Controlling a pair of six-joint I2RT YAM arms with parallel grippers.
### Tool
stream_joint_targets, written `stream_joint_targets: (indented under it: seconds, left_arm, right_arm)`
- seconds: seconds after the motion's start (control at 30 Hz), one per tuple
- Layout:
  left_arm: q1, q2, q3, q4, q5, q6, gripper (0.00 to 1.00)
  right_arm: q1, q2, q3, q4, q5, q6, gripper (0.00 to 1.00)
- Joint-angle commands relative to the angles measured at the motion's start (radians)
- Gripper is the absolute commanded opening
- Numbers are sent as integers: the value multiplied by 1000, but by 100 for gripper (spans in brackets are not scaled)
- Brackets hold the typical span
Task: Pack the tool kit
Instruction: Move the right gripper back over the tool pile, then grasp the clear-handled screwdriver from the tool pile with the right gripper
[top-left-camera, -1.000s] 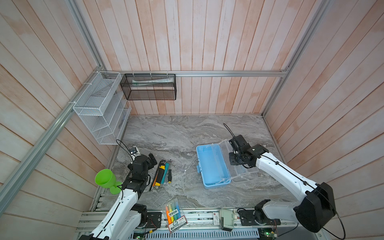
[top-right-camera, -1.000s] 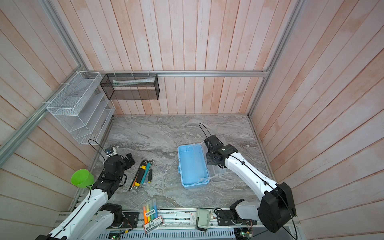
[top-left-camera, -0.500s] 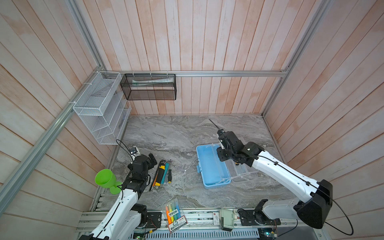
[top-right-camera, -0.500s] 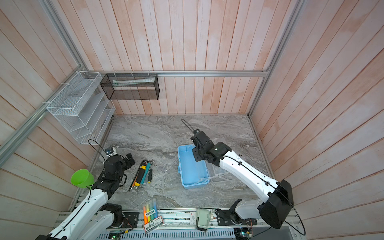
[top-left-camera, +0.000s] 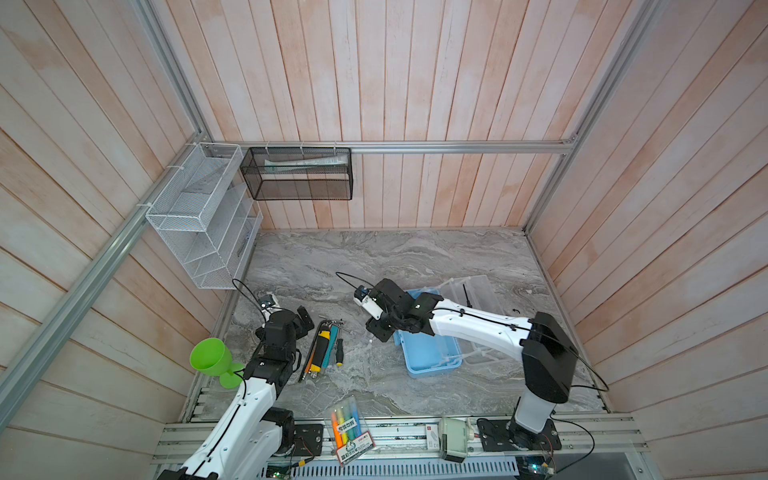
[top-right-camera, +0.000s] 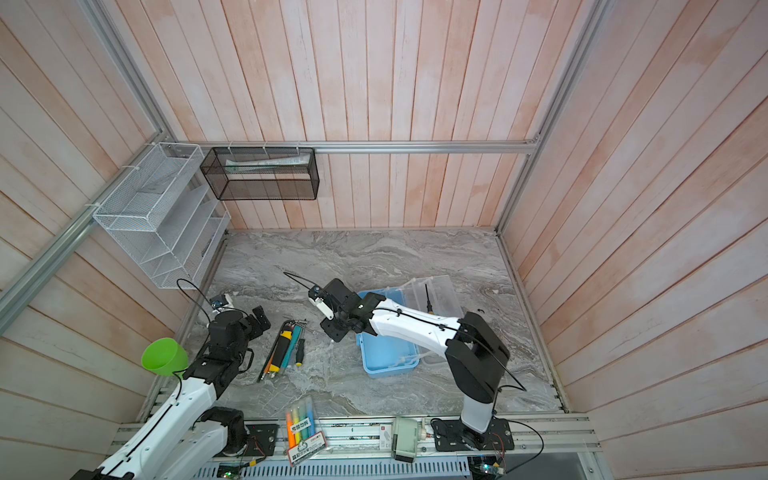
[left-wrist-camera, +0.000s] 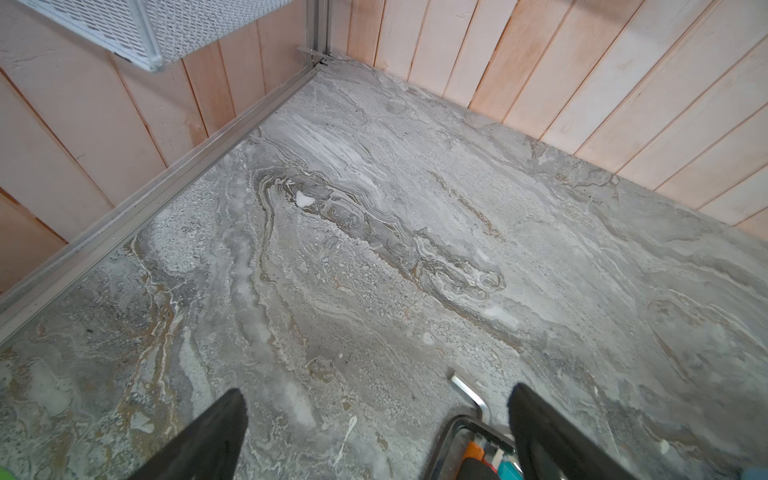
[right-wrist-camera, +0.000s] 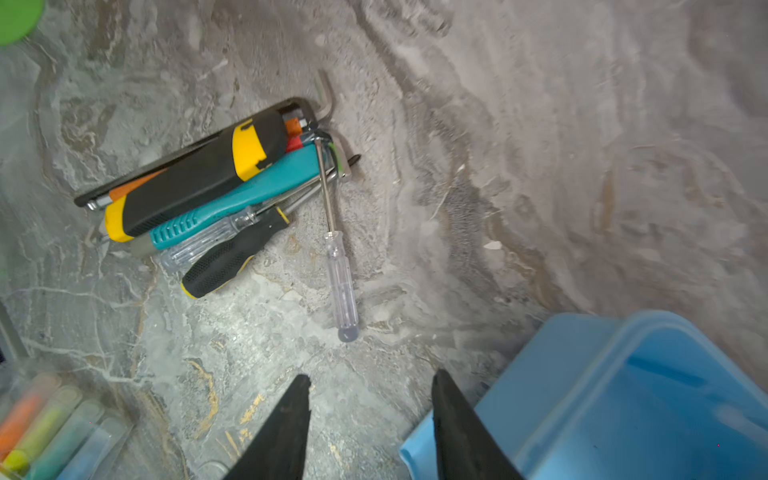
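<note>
I need to lower my right gripper toward the pile onto the screwdriver's clear handle (right-wrist-camera: 341, 280), as that end lies free of the other tools on the bare marble.
The tool kit's light-blue case (top-left-camera: 432, 353) (top-right-camera: 386, 353) (right-wrist-camera: 644, 395) stands open on the marble floor, its clear lid (top-left-camera: 473, 299) folded out to the right with a thin dark tool lying on it. A pile of screwdrivers and hex keys (top-left-camera: 326, 347) (top-right-camera: 286, 345) (right-wrist-camera: 216, 187) lies left of the case, a clear-handled screwdriver (right-wrist-camera: 340, 274) at its edge. My right gripper (top-left-camera: 380, 332) (right-wrist-camera: 372, 376) hangs open and empty between case and pile. My left gripper (top-left-camera: 301, 320) (left-wrist-camera: 377, 391) is wide open beside the pile's far end, a hex key (left-wrist-camera: 469, 392) between its fingers, untouched.
A green cup (top-left-camera: 210, 357) sits by the left arm. A clear pack of highlighters (top-left-camera: 347, 428) lies at the front edge. A white wire rack (top-left-camera: 199, 216) and a black mesh basket (top-left-camera: 297, 174) hang on the walls.
My right gripper has swung left from over the lid, across the case, to the floor near the tool pile, and its jaws have opened wider. The left arm has not moved.
</note>
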Motion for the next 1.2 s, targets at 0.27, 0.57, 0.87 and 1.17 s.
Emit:
stream_joint_targets:
  seconds: [0.27,0.57,0.87,1.17]
  left_arm:
    - [8,-1,9,0,7,-5,100]
    - [8,-4,8,-2,5,-6,100]
    - [9,-4,8,-1,6,-6,100]
    - [9,-2,9,-2,5,-6,100]
  right_arm:
    - [29,255,162,-44,-63,-91,48]
    - [36,330,201,-53,-50,-80,46]
    - [39,352,184,-55,-5,-50,34]
    - [39,311,137,-22,8,-21,11]
